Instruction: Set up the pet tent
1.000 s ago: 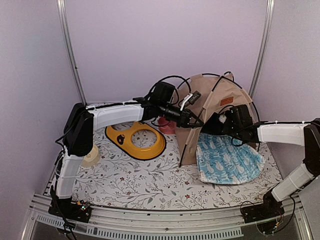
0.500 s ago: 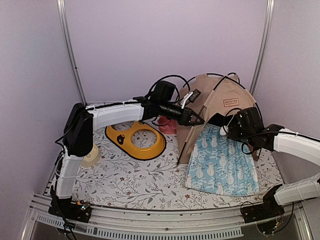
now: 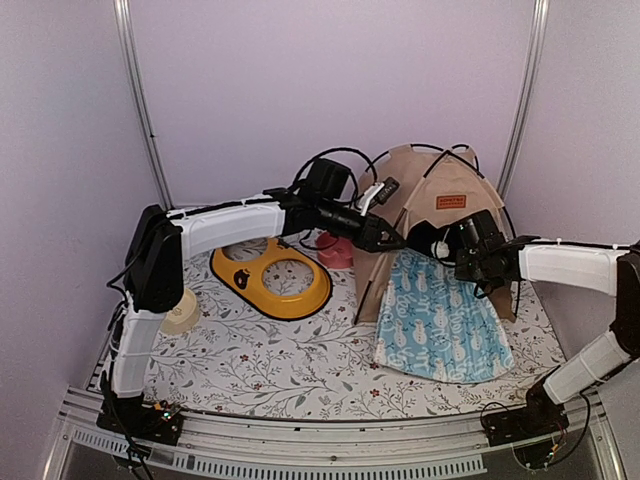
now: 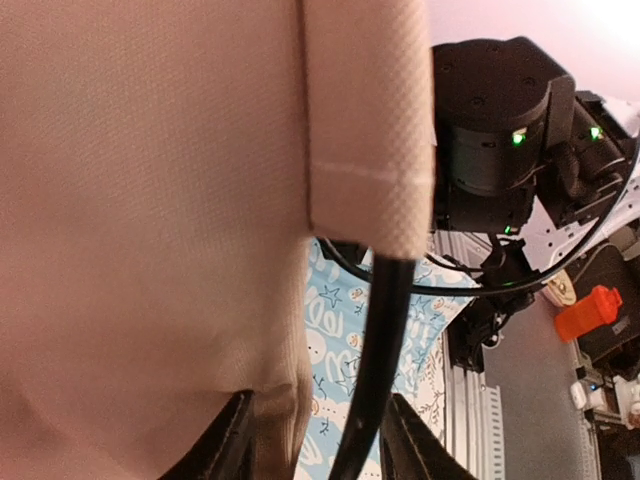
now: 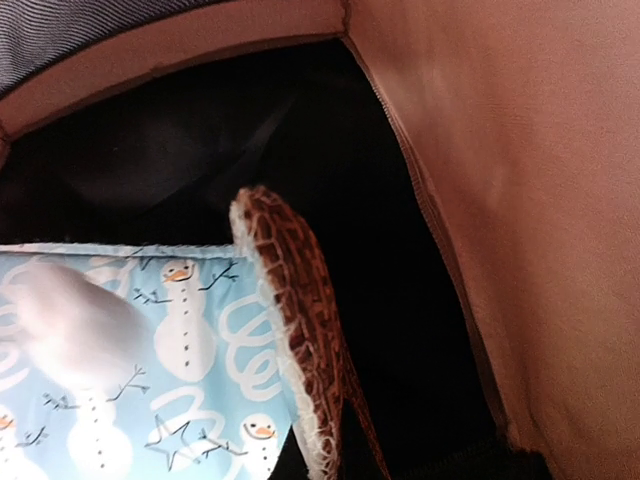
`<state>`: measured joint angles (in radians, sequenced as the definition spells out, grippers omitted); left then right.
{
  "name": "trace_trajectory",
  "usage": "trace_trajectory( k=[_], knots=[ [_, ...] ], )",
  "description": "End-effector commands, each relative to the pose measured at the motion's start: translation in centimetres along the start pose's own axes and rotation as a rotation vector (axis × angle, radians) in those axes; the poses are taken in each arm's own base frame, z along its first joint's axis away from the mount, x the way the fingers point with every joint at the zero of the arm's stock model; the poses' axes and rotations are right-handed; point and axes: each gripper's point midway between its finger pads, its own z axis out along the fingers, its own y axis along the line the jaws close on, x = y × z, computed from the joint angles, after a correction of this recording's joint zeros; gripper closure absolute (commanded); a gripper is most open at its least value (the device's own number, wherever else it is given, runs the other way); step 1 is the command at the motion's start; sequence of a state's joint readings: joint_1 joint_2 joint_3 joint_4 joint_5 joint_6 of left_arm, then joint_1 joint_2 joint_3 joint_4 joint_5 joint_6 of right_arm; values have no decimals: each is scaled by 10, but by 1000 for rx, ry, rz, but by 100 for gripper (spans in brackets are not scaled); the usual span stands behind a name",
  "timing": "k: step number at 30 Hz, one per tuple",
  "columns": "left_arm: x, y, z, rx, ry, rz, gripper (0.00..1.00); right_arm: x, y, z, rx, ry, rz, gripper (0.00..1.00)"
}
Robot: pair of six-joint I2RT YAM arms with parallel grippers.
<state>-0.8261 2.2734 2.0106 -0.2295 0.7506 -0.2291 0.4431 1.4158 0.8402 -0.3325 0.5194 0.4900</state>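
The left gripper moves back and down from the pole onto the cushion's edge nearer the yellow feeder, outside the tent (image 3: 440, 190) next.
The tan pet tent (image 3: 440, 190) stands at the back right, with black poles and a brown label patch (image 3: 452, 201). My left gripper (image 3: 397, 241) is at its front left edge. In the left wrist view its jaws (image 4: 320, 445) stand apart, with the tent's fabric edge (image 4: 150, 200) and a black pole (image 4: 375, 360) between them. My right gripper (image 3: 452, 252) is at the tent's dark mouth, shut on the blue snowman cushion (image 3: 440, 320). The cushion's (image 5: 180, 330) edge curls up and shows its brown underside (image 5: 300, 300); the fingers are lost in the dark. A white pom-pom (image 5: 60, 320) hangs blurred nearby.
A yellow double-bowl feeder (image 3: 272, 280) lies left of the tent, with a pink bowl (image 3: 335, 253) behind it. A cream bowl (image 3: 183, 312) sits by the left arm's base. A floral mat (image 3: 300, 370) covers the table. Metal posts and purple walls enclose it.
My right gripper moved a little at the tent mouth and shut on the cushion's edge. The left jaws have parted. The cushion lies flatter.
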Motion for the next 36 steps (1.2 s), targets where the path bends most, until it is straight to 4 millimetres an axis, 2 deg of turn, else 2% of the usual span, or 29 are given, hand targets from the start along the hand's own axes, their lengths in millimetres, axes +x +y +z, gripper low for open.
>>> trace_trajectory(
  k=[1, 4, 6, 7, 8, 11, 13, 16, 20, 22, 25, 29, 30, 31, 34, 36],
  knots=[
    [-25, -12, -35, -106, -53, 45, 49, 0, 5, 19, 31, 29, -23, 100],
    [-43, -19, -60, -190, -121, 84, 35, 12, 5, 27, 38, 65, -30, 100],
    [-48, -17, -74, -264, -159, 94, 29, 18, 4, 30, 41, 82, -27, 100],
    [-58, -24, -90, -303, -198, 110, 28, 21, 4, 31, 40, 89, -25, 100],
    [-60, -24, -99, -344, -217, 111, 27, 23, 5, 32, 36, 96, -22, 100],
    [-49, -24, -120, -426, -252, 85, 25, 24, 9, 30, 14, 105, -15, 100],
    [-33, -27, -123, -439, -250, 57, 25, 21, 11, 29, 0, 100, -7, 100],
    [4, -36, -107, -398, -195, 8, 26, 17, 17, 27, -29, 100, -5, 100],
    [66, -45, -69, -339, -68, -56, 29, 8, 25, 23, -65, 91, -4, 100],
    [85, -53, -49, -304, -19, -76, 32, 2, 29, 19, -83, 81, 0, 100],
    [101, -58, -25, -285, 28, -88, 34, -6, 33, 11, -108, 63, 5, 98],
    [120, -45, -1, -331, 97, -133, 41, -12, 42, 1, -146, 49, 4, 96],
    [119, -45, 1, -331, 101, -143, 45, -13, 44, -1, -155, 48, 4, 95],
    [134, -37, 11, -335, 135, -170, 47, -14, 47, -4, -166, 46, 3, 95],
    [141, -41, 26, -275, 165, -216, 58, -14, 56, -11, -202, 42, -1, 92],
    [143, -46, 35, -241, 179, -220, 73, -15, 64, -17, -227, 38, -3, 90]
  ],
)
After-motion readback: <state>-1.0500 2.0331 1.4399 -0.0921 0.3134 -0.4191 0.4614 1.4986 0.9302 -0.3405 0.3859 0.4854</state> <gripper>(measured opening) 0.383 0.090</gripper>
